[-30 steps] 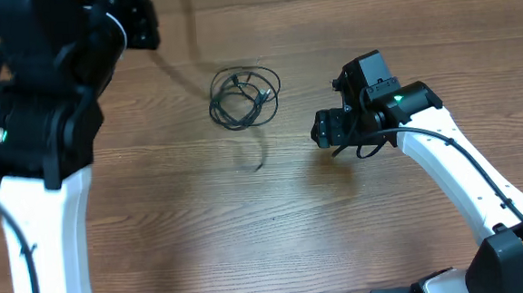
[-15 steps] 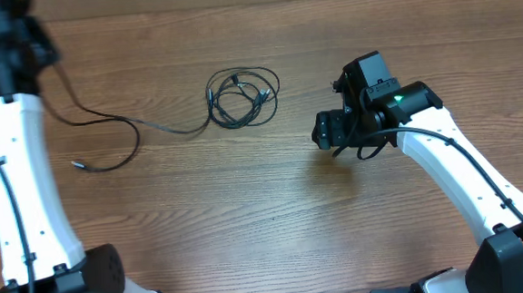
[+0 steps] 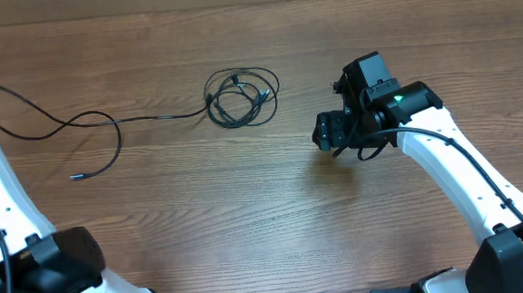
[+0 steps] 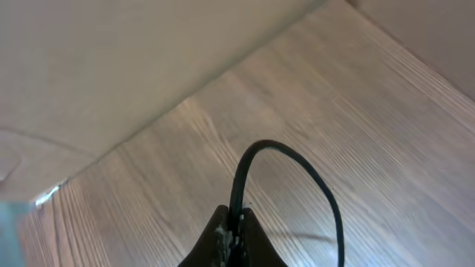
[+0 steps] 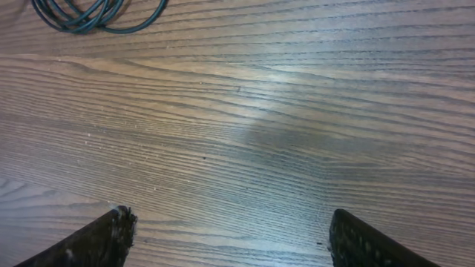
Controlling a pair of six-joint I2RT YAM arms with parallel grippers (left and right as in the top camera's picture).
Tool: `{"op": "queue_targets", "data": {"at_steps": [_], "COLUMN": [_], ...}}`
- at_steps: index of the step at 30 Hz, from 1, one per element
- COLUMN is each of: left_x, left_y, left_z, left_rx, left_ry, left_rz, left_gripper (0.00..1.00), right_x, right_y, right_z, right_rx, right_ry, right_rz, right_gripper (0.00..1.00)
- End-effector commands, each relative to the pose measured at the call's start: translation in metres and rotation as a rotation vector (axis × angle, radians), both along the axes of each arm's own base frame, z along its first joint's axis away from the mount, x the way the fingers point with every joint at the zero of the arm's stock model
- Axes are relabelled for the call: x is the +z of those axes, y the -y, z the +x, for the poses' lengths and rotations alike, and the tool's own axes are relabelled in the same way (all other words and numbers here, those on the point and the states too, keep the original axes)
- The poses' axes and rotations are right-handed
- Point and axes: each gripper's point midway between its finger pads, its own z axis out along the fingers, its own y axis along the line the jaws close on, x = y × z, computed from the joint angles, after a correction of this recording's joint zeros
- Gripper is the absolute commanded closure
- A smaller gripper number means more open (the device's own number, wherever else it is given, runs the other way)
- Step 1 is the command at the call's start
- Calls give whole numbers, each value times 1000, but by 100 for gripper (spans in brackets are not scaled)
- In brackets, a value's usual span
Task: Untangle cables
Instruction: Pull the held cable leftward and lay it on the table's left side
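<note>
The left gripper needs to move next over the wood by the loop [image 3: 34,119], which is to the gripper's right in the overhead view, and let go of the cable clear of the bundle.
A bundle of thin black cables [image 3: 242,97] lies coiled on the wooden table at centre back. One cable [image 3: 106,129] runs out of it to the left, loops, and ends in a silver plug [image 3: 75,177]. My left gripper [image 4: 236,226] is shut on this cable [image 4: 297,163], which arches up from the jaws; in the overhead view the gripper is off the left edge. My right gripper [image 5: 226,230] is open and empty over bare wood, right of the bundle; the bundle's edge [image 5: 96,15] shows at the top left of its view. It also shows overhead [image 3: 326,133].
The wooden table [image 3: 275,218] fills the view. A pale wall or board [image 4: 111,67] borders the table's far edge in the left wrist view. The right arm [image 3: 454,171] reaches in from the lower right.
The left arm has swung far left, its gripper out of the overhead view, pulling one cable out of the bundle across the table. The right arm has not moved.
</note>
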Motion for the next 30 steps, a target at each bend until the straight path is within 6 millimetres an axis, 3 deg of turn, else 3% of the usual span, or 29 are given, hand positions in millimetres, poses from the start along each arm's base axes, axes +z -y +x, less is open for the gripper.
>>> {"op": "queue_targets", "data": {"at_steps": [1,7,10,12,18,22,30], "left_x": [15,76,93,95,57,22,-54], "left_y": [-31,-17,-5,0,23,39,50], "left_z": [-11,18,23,21,19,20,26], "left_rx": [97,-166,-236,-249,-266,-270,-215], "left_ry": [166,498,558,560,422,300,54], "left_rz": [-51,-152,-160,-172,-265,-347,-443], "left_gripper": [96,96,96,96,96,96,96], "right_x": [1,1,0,0,0,0,0], "right_y": [1,1,2,2,2,2,2], "right_z": [1,0,0,0,0,0,-1], "right_rx": [-2,-2,-1,-1,-1,-1,-1], "right_ry": [8,4,2,2,2,3,1], "right_rz": [-8,-9,-10,-10,-10,-10,-10], "right_gripper": [18,18,18,18,18,18,18]}}
